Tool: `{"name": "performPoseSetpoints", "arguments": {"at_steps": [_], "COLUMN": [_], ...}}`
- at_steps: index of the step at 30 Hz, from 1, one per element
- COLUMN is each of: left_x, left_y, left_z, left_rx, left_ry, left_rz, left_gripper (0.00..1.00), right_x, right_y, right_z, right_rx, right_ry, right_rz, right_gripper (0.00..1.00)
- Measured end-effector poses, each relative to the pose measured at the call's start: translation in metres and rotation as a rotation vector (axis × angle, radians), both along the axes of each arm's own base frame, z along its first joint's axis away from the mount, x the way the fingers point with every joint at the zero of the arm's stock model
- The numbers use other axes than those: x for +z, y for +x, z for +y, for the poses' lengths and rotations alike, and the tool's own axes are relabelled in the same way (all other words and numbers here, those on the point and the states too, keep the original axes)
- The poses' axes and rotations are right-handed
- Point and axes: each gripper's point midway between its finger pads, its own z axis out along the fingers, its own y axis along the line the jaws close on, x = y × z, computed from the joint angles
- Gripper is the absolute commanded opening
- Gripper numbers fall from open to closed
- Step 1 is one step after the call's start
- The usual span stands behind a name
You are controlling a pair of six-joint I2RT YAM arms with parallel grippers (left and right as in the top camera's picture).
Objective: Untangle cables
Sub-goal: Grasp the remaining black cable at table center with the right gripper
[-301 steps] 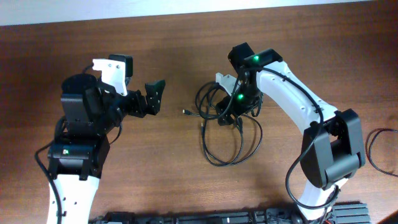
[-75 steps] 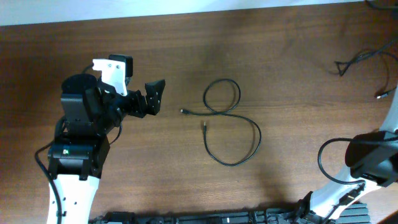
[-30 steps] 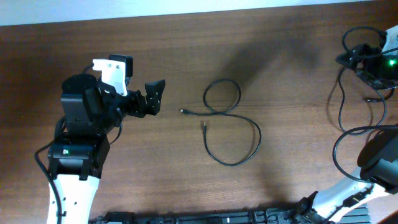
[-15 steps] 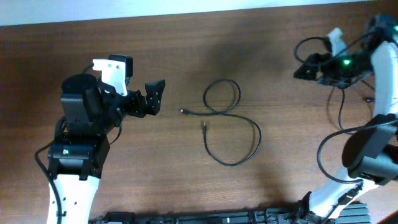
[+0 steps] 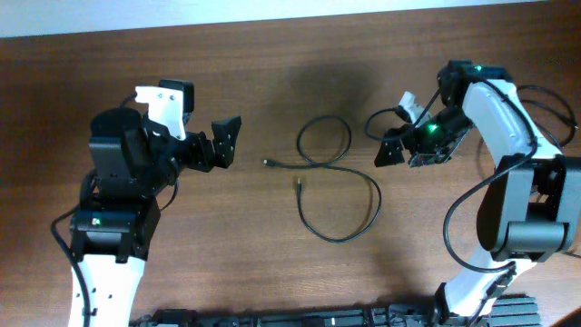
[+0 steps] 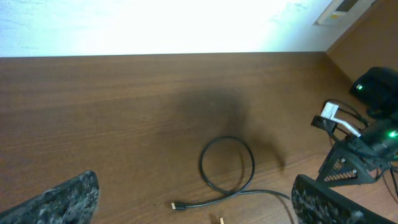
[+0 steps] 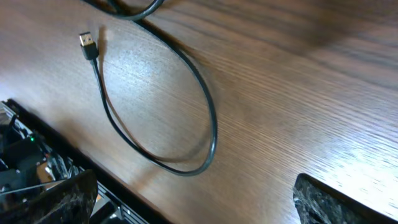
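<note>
My right gripper moves down onto the large loop's nearest bend (image 5: 369,177) (image 7: 196,74) next, since it lies below the gripper and to its left in the overhead view.
One thin black cable (image 5: 338,186) lies loose on the wooden table, with a small loop (image 5: 324,141) at the back, a larger loop in front, and a plug end (image 5: 269,163) pointing left. My left gripper (image 5: 227,143) is open and empty, left of that plug. In the left wrist view the small loop (image 6: 227,165) and plug (image 6: 178,205) lie ahead of the open fingers (image 6: 68,199). My right gripper (image 5: 388,136) is open and empty, just right of the cable. In the right wrist view the large loop (image 7: 208,106) and a plug (image 7: 87,43) show. More black cable lies in loops at the far right, behind the right arm.
A black rail (image 5: 318,318) runs along the table's front edge, also seen in the right wrist view (image 7: 37,180). The right arm's own thick wire (image 5: 554,100) loops at the far right. A white wall (image 6: 155,25) borders the back.
The right arm carried the bundle off to the far right, leaving one cable. It has now swung back left to beside that cable, with nothing in its jaws. The left arm has not moved.
</note>
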Motion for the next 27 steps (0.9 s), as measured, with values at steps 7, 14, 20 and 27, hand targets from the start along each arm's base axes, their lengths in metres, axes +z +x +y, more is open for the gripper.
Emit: {"name": "performPoseSetpoints", "arguments": {"at_steps": [7, 14, 20, 27], "left_x": [0.0, 0.0, 0.0, 0.0], "left_y": [0.0, 0.0, 0.0, 0.0], "left_z": [0.0, 0.0, 0.0, 0.0], "left_rx": [0.0, 0.0, 0.0, 0.0], "left_ry": [0.0, 0.0, 0.0, 0.0], "left_rz": [0.0, 0.0, 0.0, 0.0], "left_gripper": [0.99, 0.99, 0.99, 0.99], "right_x": [-0.026, -0.048, -0.059, -0.064], "right_y": [-0.011, -0.017, -0.02, -0.028], "right_z": [0.026, 0.043, 0.045, 0.05], "right_rx": [0.059, 0.086, 0.054, 0.04], "right_ry": [0.037, 0.074, 0.078, 0.108], "right_rz": [-0.011, -0.048, -0.042, -0.028], "right_gripper": [1.0, 0.99, 0.81, 0.57]}}
